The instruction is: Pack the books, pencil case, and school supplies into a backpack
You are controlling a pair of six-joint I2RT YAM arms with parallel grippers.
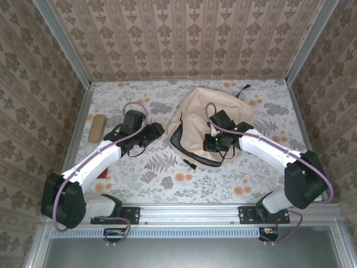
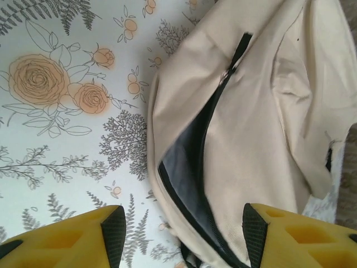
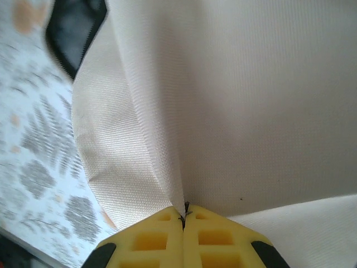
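Note:
The fold goes back toward my base, toward the bag's near corner (image 1: 226,159), and comes free of my right gripper next, as the bag lies skewed.
The beige backpack (image 1: 195,114) lies at the table's middle, its zip gaping over dark grey lining (image 2: 187,153). My right gripper (image 3: 183,215) is shut on a fold of the backpack's cream fabric (image 3: 234,111); from above it (image 1: 215,142) sits over the bag's near edge. My left gripper (image 2: 184,237) is open with nothing held, its fingertips (image 2: 114,231) straddling the bag's left rim from above. In the top view it (image 1: 148,135) hovers just left of the bag. The tan pencil case (image 1: 97,128) lies at the far left. The books are out of view.
The table (image 1: 167,178) has a floral cover and patterned walls on three sides. A small red thing (image 1: 103,174) peeks out under the left arm. A black strap (image 1: 244,89) trails behind the bag and a black tab (image 1: 189,163) lies in front of it.

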